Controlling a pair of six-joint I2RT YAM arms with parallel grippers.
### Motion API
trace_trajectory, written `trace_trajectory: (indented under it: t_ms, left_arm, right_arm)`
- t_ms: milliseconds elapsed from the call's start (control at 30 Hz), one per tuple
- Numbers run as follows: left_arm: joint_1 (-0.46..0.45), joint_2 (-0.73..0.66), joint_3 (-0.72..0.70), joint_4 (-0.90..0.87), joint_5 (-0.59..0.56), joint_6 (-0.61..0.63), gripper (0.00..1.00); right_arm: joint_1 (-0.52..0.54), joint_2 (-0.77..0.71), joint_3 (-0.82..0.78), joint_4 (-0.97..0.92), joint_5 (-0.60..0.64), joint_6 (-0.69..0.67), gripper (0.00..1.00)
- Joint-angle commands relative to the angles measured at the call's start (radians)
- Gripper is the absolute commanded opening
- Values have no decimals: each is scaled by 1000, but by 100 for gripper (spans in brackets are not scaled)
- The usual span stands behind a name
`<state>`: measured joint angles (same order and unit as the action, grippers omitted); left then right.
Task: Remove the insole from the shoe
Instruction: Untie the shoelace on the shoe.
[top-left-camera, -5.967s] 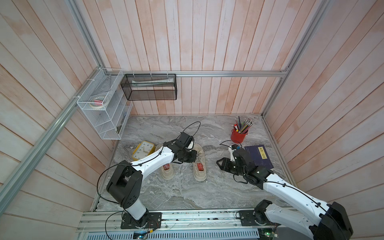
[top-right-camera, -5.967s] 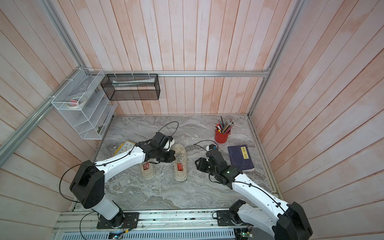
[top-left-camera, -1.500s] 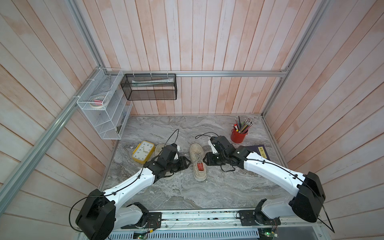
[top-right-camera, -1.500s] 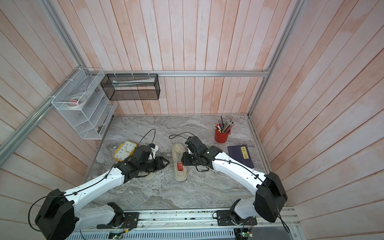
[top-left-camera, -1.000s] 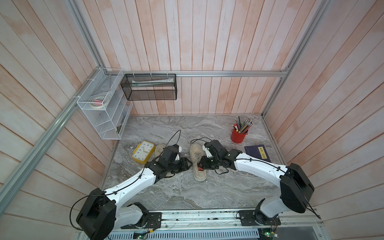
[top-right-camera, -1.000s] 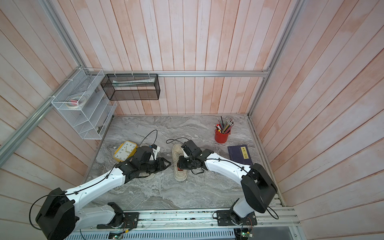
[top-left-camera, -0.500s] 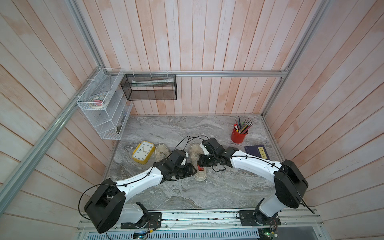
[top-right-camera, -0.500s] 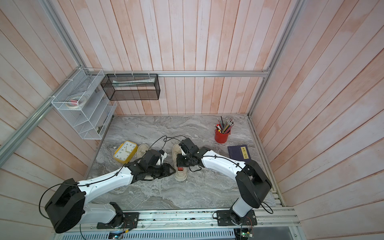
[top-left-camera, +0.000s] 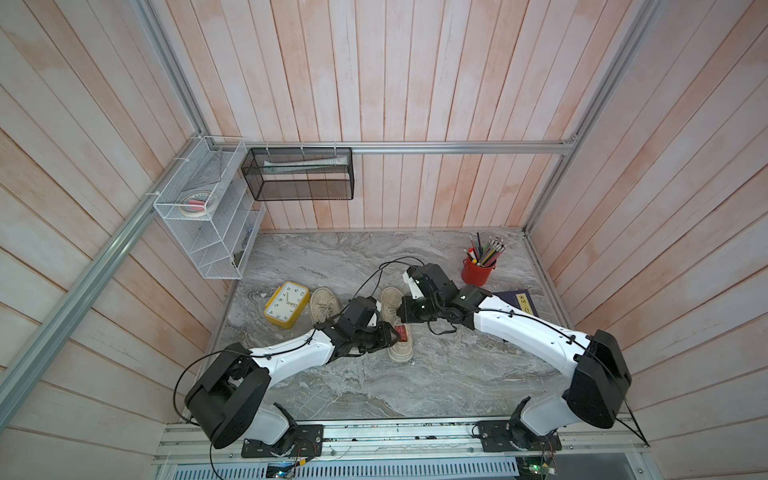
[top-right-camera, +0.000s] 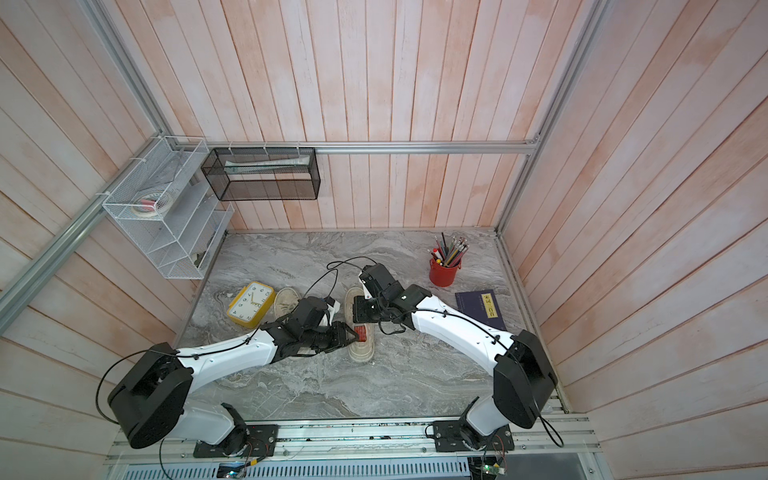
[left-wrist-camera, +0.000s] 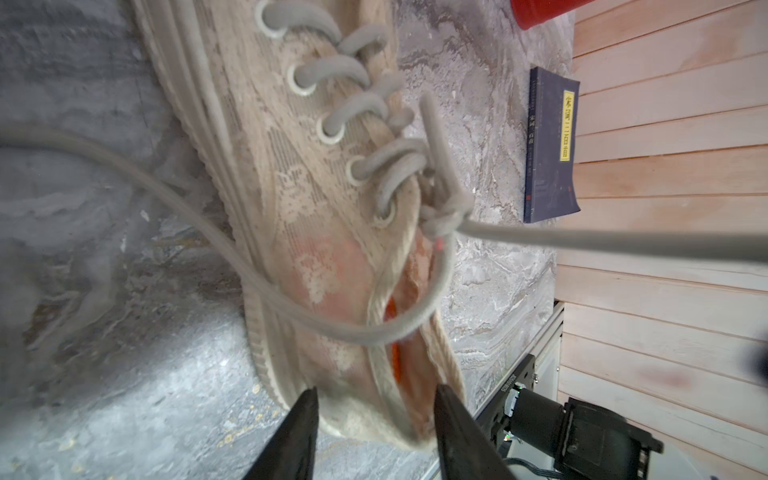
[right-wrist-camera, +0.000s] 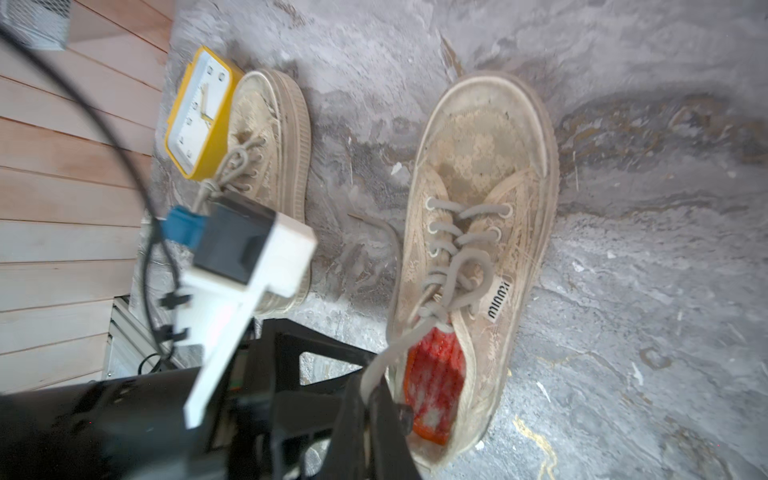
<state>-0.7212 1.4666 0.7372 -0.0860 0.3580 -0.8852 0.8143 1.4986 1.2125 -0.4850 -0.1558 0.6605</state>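
The taut shoelace crosses the shoe's heel opening. So the shoelace end goes outward with my right gripper toward the toe of the beige shoe next and comes free there.
A worn beige lace-up shoe lies mid-table, toe toward the back wall. Its red insole sits inside at the heel opening; in the left wrist view it shows only as an orange strip of insole. My right gripper is shut on the end of the grey shoelace, which runs taut from the knot. My left gripper stands open with a finger either side of the heel; I cannot tell whether they touch it.
A second beige shoe and a yellow clock lie just left of the arms. A red pencil cup and a dark blue book sit to the right. Wire racks hang on the left wall.
The right gripper has shut on the lace end over the shoe. The left arm has swung right, from beside the second shoe to the heel of the middle shoe.
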Motion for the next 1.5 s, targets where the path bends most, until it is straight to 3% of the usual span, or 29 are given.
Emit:
trace_trajectory:
  t_ms: [0, 167, 633, 1033, 1133, 1333, 1467]
  left_arm:
    - [-3, 34, 52, -30, -30, -1, 43]
    - [0, 42, 48, -58, -57, -11, 37]
    - [0, 33, 44, -84, -76, -9, 35]
    - [28, -272, -78, -199, -251, -28, 36]
    - [28, -327, -69, -275, -308, 18, 36]
    - [29, -368, -43, -289, -375, 200, 36]
    - [29, -348, -22, -215, -349, 394, 37]
  right_arm:
    - [7, -54, 62, -56, 40, -16, 0]
    - [7, -99, 131, -74, 82, -19, 0]
    - [-3, -85, 188, 0, 92, -47, 0]
    - [-38, 267, 293, 115, 59, -93, 3]
    - [-37, 394, 382, 81, 83, -131, 15]
    - [-47, 597, 657, -165, 207, -236, 55]
    - [-67, 606, 778, -297, 302, -287, 63]
